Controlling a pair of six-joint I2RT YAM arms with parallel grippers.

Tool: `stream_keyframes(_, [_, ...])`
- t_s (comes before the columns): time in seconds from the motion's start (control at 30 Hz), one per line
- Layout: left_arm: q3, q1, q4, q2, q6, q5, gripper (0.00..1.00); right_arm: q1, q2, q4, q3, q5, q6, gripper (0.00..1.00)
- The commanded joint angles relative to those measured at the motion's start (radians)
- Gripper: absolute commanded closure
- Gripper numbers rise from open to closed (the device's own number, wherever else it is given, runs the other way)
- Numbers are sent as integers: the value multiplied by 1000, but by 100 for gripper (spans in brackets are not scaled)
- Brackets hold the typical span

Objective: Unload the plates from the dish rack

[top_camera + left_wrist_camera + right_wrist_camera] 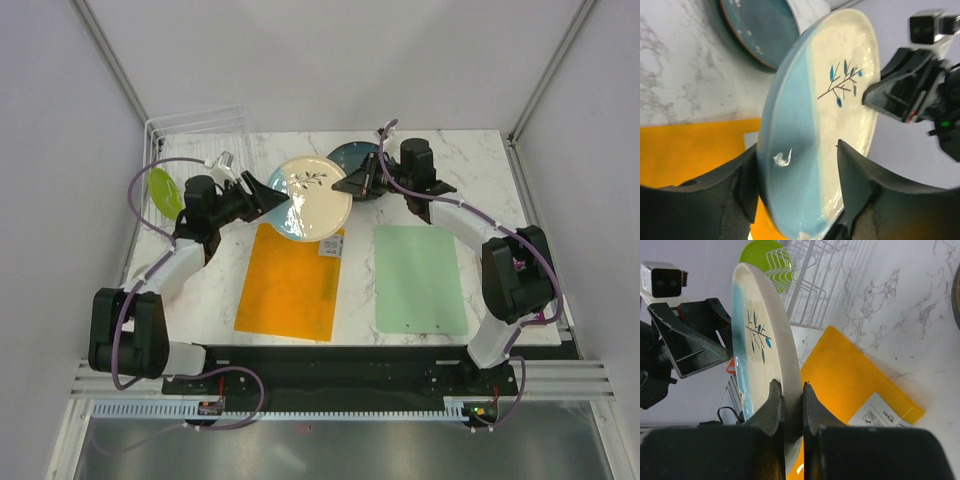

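Observation:
I will next carry the cream plate [312, 200] outward and down with my right gripper and let go of it on the dark blue-grey plate [350, 156], because that one is flat and empty.
A cream plate [312, 200] with a pale blue band and a leaf drawing hangs on edge over the table, between my two grippers. My right gripper [352, 184] is shut on its rim, fingers pinching both sides [792, 385]. My left gripper [268, 196] straddles the opposite rim with its jaws wide apart [797, 150], open. A dark blue-grey plate [350, 156] lies flat on the table behind. A lime green plate [163, 190] stands in the white wire dish rack [200, 125] at the back left; both also show in the right wrist view [762, 252], [810, 285].
An orange mat [290, 285] lies under the held plate and a pale green mat [420, 280] to its right. The table is white marble [470, 170], with enclosure walls on both sides.

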Motion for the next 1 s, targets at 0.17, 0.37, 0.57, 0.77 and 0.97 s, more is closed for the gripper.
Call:
stream_keyframes(0.17, [129,-20,-469,-250,597,-442,24,-213,32,-171,197,196,-151,100])
stream_keyframes(0.37, [71,-18,-511,-432,721,-689,16,-269,193,-200,344,193,-159,100])
stream_keyframes(0.57, [71,-18,-500,-506,827,-875,6,-283,365,-174,493,178,-113,100])
stream_keyframes(0.77, [86,-17,-500,-491,895,-941,4,-285,520,-165,608,129,-44,100])
stream_keyframes(0.97, [91,-17,-497,-466,892,-945,4,-285,536,-189,549,97,-20,79])
